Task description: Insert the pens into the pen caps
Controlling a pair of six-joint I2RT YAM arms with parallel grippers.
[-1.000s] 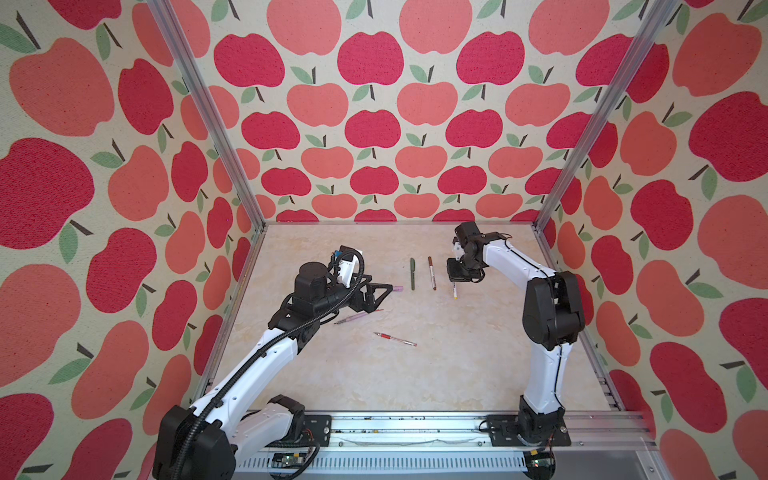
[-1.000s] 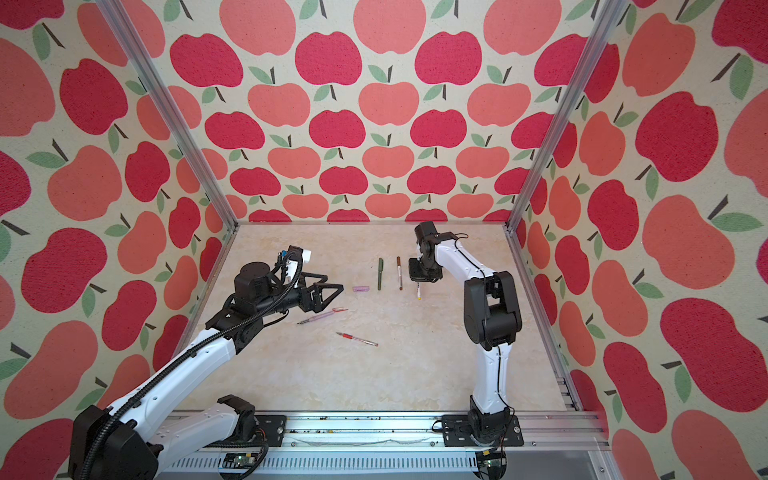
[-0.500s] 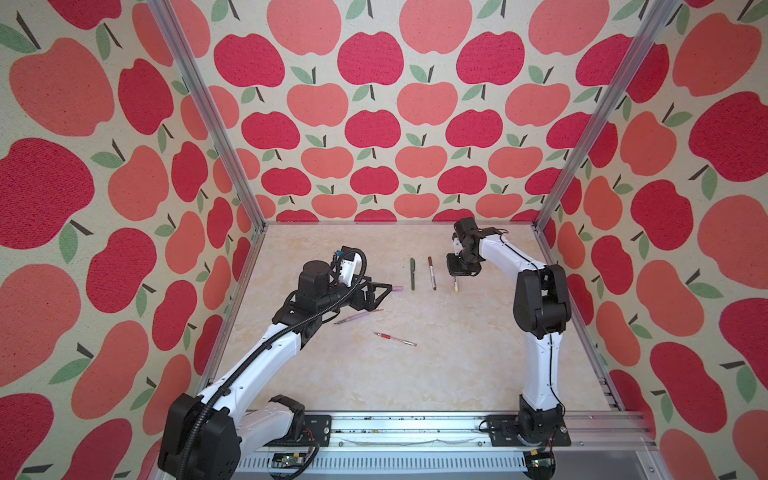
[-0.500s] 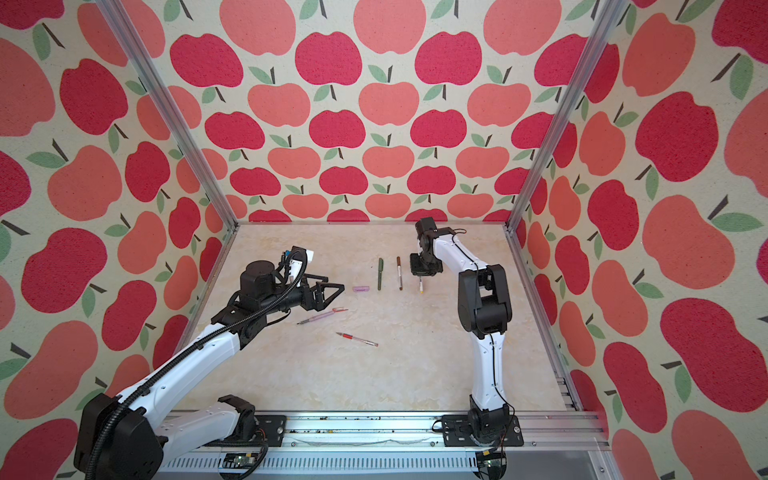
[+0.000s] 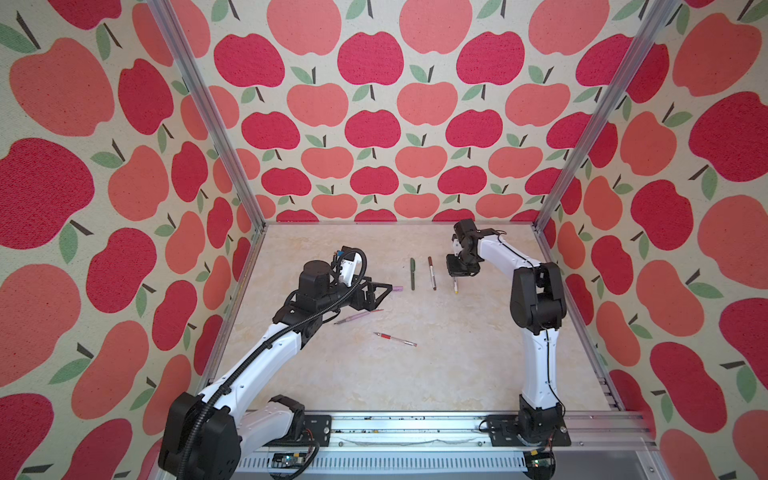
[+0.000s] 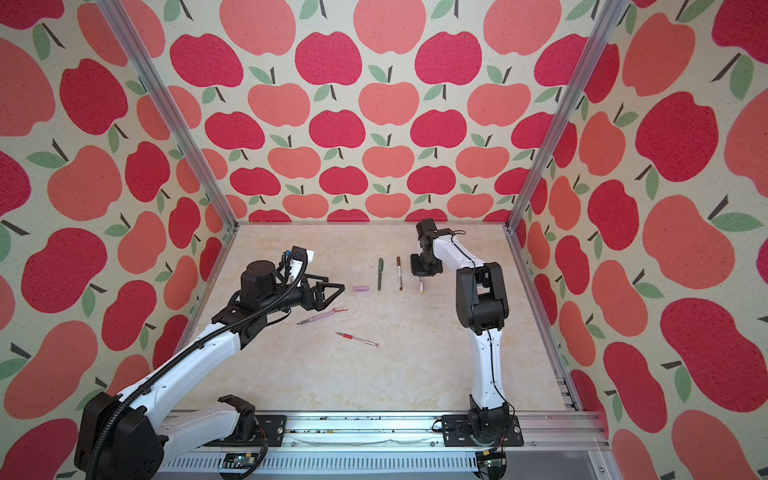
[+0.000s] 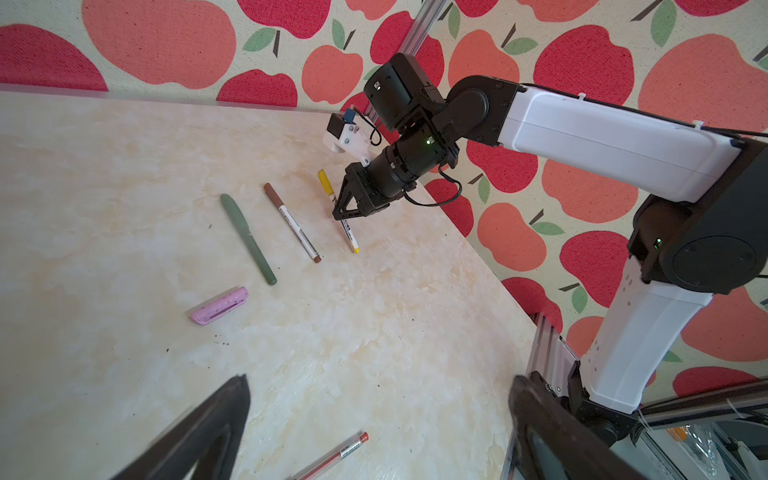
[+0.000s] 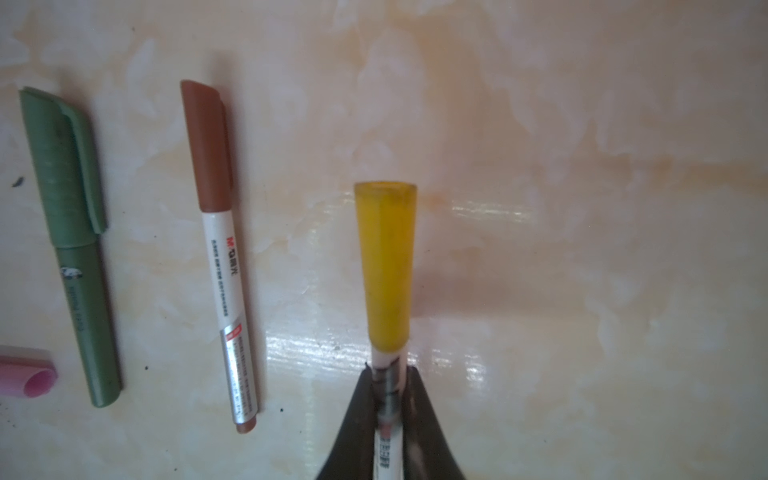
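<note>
The right gripper will next go down to the bare tabletop beside the white-and-brown pen and let go of the held pen there, since its yellow cap [image 8: 386,266] is on.
My right gripper [image 8: 388,374] is shut on the white-and-yellow pen [image 8: 388,453], which has its yellow cap [image 8: 386,266] on and is held low over the table. In both top views this gripper [image 5: 456,275] [image 6: 421,274] is at the back right. Beside it lie the capped white-and-brown pen [image 5: 432,272] [image 8: 224,257] and the capped dark green pen [image 5: 412,273] [image 8: 70,249]. A loose lilac cap [image 5: 398,288] [image 7: 219,306] lies just ahead of my open left gripper [image 5: 383,297] [image 7: 378,399]. The pink pen [image 5: 357,316] and the red pen [image 5: 395,339] [image 7: 332,457] lie uncapped nearer the front.
The marbled table [image 5: 457,365] is boxed in by apple-patterned walls with metal corner posts [image 5: 557,187]. A metal rail [image 5: 415,428] carrying both arm bases runs along the front edge.
The right arm's elbow has swung inward to the left while its gripper stayed put with the pen. The left arm has hardly shifted.
</note>
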